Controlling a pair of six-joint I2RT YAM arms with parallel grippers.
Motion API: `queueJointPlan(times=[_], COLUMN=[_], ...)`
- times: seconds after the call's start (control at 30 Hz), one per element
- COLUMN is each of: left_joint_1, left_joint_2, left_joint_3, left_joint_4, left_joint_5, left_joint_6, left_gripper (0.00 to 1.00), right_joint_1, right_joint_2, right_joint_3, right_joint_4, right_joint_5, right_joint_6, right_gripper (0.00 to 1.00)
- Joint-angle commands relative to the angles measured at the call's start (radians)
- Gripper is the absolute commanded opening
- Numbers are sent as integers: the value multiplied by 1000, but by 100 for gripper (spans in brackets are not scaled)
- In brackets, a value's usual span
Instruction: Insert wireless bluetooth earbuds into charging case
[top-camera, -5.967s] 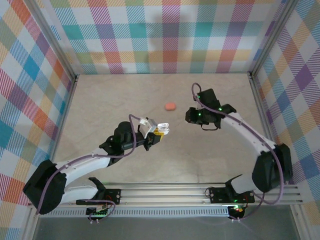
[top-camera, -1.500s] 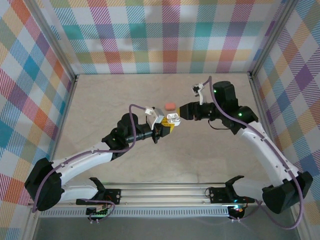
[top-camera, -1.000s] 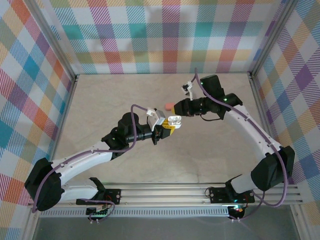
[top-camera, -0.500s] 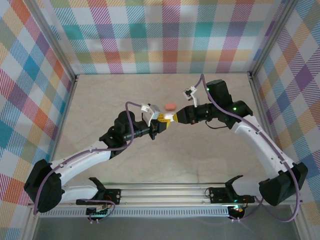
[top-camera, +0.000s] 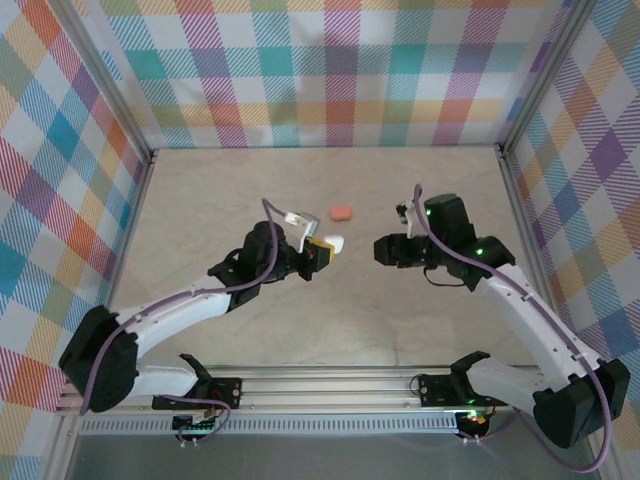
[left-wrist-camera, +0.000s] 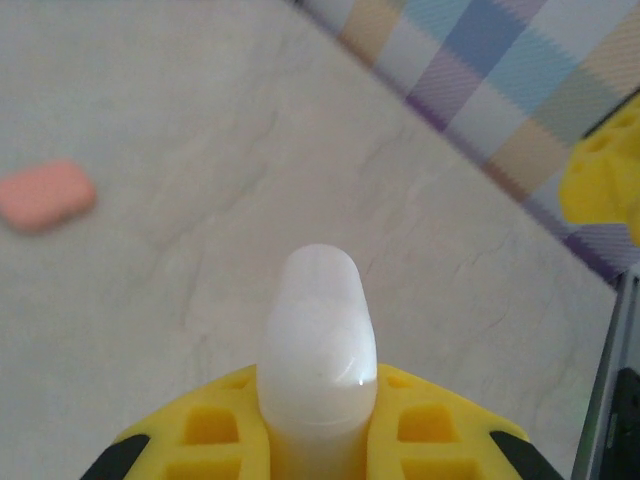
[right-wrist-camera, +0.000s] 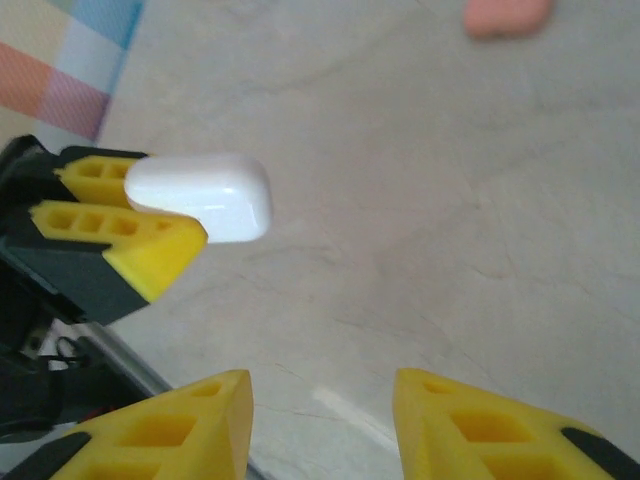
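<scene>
The bare tabletop short of the pink case is below my left gripper, so my left gripper will next go down with its fingers tilting down and let go of the white charging case.
My left gripper (top-camera: 322, 250) is shut on the white charging case (top-camera: 333, 243) and holds it above the table's middle. In the left wrist view the case (left-wrist-camera: 318, 340) sticks up out of the yellow fingers (left-wrist-camera: 215, 430) as a smooth, closed pebble. My right gripper (top-camera: 382, 250) hovers a short way to the right of it, open, with nothing between its fingers. The right wrist view shows the case (right-wrist-camera: 205, 195) at upper left, apart from the right gripper (right-wrist-camera: 322, 400). The earbuds are out of view.
A salmon-pink case (top-camera: 341, 212) lies closed on the table just behind the white one, also seen as the pink case (left-wrist-camera: 45, 194) and the pink case (right-wrist-camera: 507, 15). Plaid walls and metal posts (top-camera: 150, 160) enclose the table on three sides.
My right gripper has pulled back to the right, away from the white case, and its jaws have opened. The left gripper has kept the case and shifted slightly.
</scene>
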Motion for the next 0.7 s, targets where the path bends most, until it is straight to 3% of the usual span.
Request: queueJointPlan(times=[0.0, 0.23, 0.33, 0.67], left_joint_1=[10, 14, 14, 14], left_joint_2=[90, 340, 420, 549], left_joint_3=[52, 167, 189, 238], left_joint_4=[-89, -56, -16, -49], left_joint_5=[14, 101, 111, 67], left_joint_6=[-104, -307, -377, -464], left_gripper=[0, 0, 0, 1], right_joint_1=[-5, -5, -5, -9], right_joint_2=[21, 172, 229, 436], right_joint_3=[-96, -244, -280, -201], right_joint_4=[123, 438, 537, 448], right_joint_5=[26, -149, -153, -75], right_joint_6=[70, 188, 228, 225], right_gripper=[44, 48, 50, 51])
